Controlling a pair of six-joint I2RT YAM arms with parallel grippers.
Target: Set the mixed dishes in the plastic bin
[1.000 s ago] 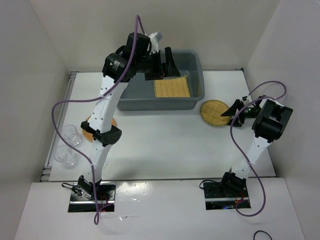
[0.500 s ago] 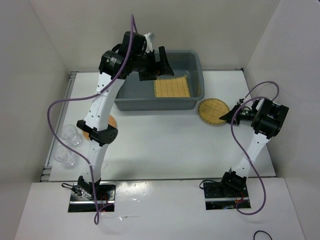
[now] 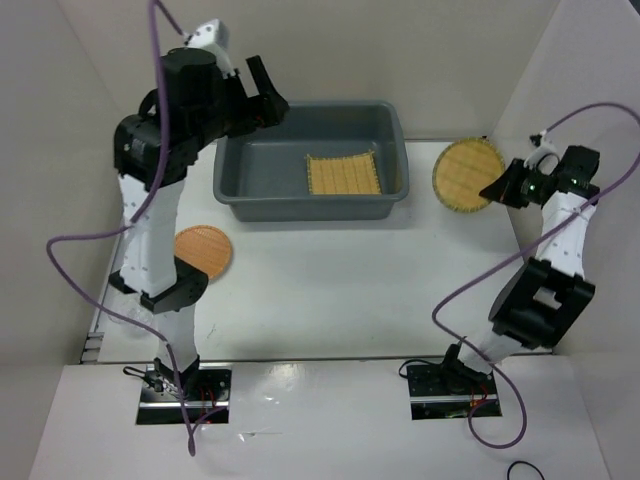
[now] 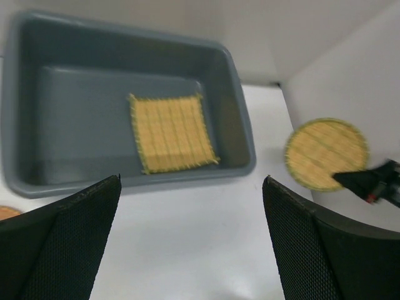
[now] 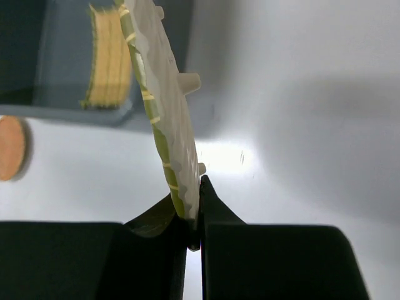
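The square yellow mat lies below my right gripper, to its left in the top view. Next, the gripper moves over it, lowers into the bin (image 3: 232, 170) and releases.
The grey plastic bin (image 3: 232, 170) stands at the back of the table with a square yellow mat (image 3: 343, 174) lying flat inside it. My right gripper (image 3: 497, 189) is shut on the edge of the round yellow mat (image 3: 468, 174), lifted off the table to the right of the bin; in the right wrist view that round yellow mat (image 5: 164, 119) stands on edge between the jaws. An orange-brown round mat (image 3: 203, 249) lies on the table in front of the bin's left end. My left gripper (image 4: 190, 212) is open and empty, high above the bin's (image 4: 232, 75) left side. Clear cups show partly behind the left arm.
White walls close in the table on the left, back and right. The left arm's raised column stands over the table's left side, next to the orange-brown mat.
My right gripper closed on the round yellow mat and raised it off the table, up and back to the right of the bin. The left arm rose and swung left, away from the bin's middle.
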